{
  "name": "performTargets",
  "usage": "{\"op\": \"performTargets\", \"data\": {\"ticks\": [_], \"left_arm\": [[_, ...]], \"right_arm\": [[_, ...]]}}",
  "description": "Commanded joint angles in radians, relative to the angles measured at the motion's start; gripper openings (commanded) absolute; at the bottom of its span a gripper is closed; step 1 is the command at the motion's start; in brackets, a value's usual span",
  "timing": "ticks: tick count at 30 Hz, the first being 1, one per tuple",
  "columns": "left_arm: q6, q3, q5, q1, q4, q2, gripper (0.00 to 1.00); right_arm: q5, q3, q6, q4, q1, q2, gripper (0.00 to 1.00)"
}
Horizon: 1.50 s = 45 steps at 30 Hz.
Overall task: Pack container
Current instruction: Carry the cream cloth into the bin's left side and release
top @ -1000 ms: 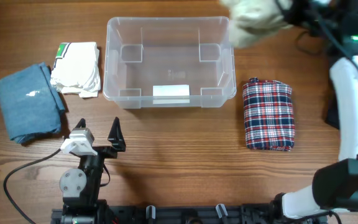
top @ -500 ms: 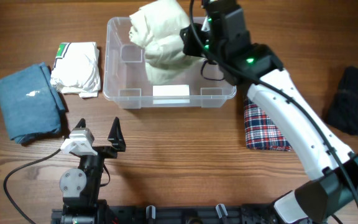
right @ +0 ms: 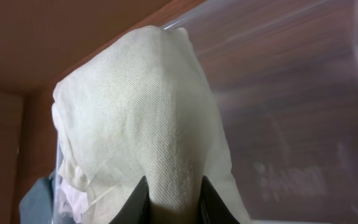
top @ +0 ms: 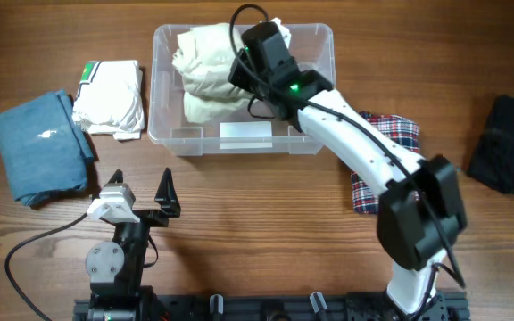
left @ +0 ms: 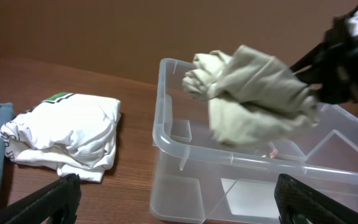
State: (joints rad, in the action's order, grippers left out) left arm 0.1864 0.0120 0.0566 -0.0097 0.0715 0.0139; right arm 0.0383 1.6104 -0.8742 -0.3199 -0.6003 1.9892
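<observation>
The cream folded garment [top: 202, 76] hangs above the container's rim; my right gripper will next lower it inside, toward the container's side by the white garment, then open.
The clear container [top: 163, 125] stands at the back middle of the table, its white label at its near wall. My right gripper [top: 246, 73] is shut on a cream folded garment [top: 202, 76] and holds it over the container's left half. The garment fills the right wrist view [right: 148, 124] between the fingers. In the left wrist view the garment [left: 253, 96] hangs above the container [left: 166, 140]. My left gripper [top: 141, 187] is open and empty near the front edge, pointing at the container.
A white garment [top: 110, 96] and a blue one [top: 38, 143] lie left of the container. A red plaid garment [top: 391, 174] lies right of it, partly under my right arm. A black garment [top: 504, 153] lies at the far right.
My right gripper has carried the cream garment from the back right to over the container and lowered it toward its left half. The left arm has not moved.
</observation>
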Motion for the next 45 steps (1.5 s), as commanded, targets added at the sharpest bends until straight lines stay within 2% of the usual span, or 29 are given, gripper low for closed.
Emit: {"op": "performTargets", "data": {"ticks": [1,5,14,15,17,22,24,26,30,31,40,45], "left_arm": [[0.009,-0.006,-0.006,0.008,0.003,-0.007,1.00],[0.009,-0.006,-0.006,0.008,0.003,-0.007,1.00],[0.009,-0.006,-0.006,0.008,0.003,-0.007,1.00],[0.009,-0.006,-0.006,0.008,0.003,-0.007,1.00],[0.009,-0.006,-0.006,0.008,0.003,-0.007,1.00],[0.009,-0.006,-0.006,0.008,0.003,-0.007,1.00],[0.009,-0.006,-0.006,0.008,0.003,-0.007,1.00],[0.009,-0.006,-0.006,0.008,0.003,-0.007,1.00],[0.009,-0.006,-0.006,0.008,0.003,-0.007,1.00],[0.009,-0.006,-0.006,0.008,0.003,-0.007,1.00],[0.009,-0.006,-0.006,0.008,0.003,-0.007,1.00],[0.009,-0.006,-0.006,0.008,0.003,-0.007,1.00]], "right_arm": [[0.021,0.014,-0.044,0.072,-0.028,0.050,0.04],[0.071,0.014,-0.065,0.133,-0.044,0.116,0.04],[0.101,0.014,-0.098,0.142,-0.047,0.180,0.04],[0.101,0.014,-0.097,0.143,-0.047,0.180,0.16],[0.100,0.014,-0.094,0.144,-0.048,0.180,0.52],[0.096,0.014,-0.050,0.135,-0.048,0.180,0.83],[0.093,0.014,-0.001,0.114,-0.048,0.180,0.87],[0.093,0.015,0.126,0.112,-0.048,0.176,0.94],[0.084,0.015,0.339,0.097,-0.040,0.142,0.98],[0.080,0.015,0.354,0.082,-0.037,0.132,0.99],[-0.240,0.015,0.327,0.025,-0.038,0.127,0.93],[-0.324,0.015,0.314,0.023,-0.037,0.127,0.93]]}}
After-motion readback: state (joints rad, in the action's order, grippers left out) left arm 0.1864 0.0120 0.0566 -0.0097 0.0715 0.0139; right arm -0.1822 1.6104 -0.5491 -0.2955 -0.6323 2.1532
